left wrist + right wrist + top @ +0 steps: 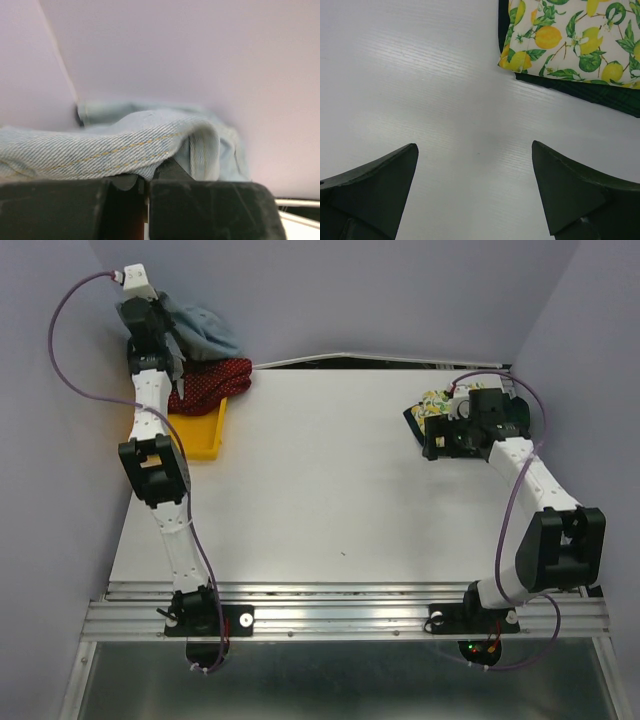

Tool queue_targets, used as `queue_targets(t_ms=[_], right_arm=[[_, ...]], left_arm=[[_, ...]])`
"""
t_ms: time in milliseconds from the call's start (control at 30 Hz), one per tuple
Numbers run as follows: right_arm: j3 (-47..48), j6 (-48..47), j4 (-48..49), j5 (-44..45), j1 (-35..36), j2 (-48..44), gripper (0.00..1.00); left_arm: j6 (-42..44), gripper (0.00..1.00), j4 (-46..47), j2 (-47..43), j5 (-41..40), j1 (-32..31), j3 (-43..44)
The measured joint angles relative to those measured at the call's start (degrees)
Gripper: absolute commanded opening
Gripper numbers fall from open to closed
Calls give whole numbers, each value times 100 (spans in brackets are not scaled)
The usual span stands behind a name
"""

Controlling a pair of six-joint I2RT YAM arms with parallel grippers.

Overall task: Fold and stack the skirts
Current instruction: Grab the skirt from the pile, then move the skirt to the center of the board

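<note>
I need to lift my left gripper next, swing it past the yellow tray and lower the denim skirt onto the white table beside the tray, because that part of the table is bare.
The light-blue denim skirt is bunched at the far left corner, above the red white-dotted skirt. My left gripper is shut on a stitched fold of the denim skirt; in the left wrist view the gripper shows its jaws pressed together with cloth draped over them. At the far right, the lemon-print skirt lies folded on the dark green skirt. My right gripper stands open over bare table just beside that stack, with nothing between its fingers.
A yellow plastic tray sits at the table's left edge, with the red skirt spilling over its far end. Purple walls close in on the left, back and right. The white table stretches between the two arms.
</note>
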Motion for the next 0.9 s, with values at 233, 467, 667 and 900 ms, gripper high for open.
queue_targets(t_ms=[233,467,667,900], right_arm=[[0,20,0,-11,0,-363,100],[0,24,0,-57,0,-632,100],[0,15,-2,-232,0,-848,100],[-26,-111,-20,-680,0,-1189,100]], left_arm=[[267,0,208,-1029,330,-4,151],[302,0,262,-1950,713,-66,90],[240,0,120,-3405,1233,-367,-1123],[122,0,-15,-5434,1808,-1207,-3569]])
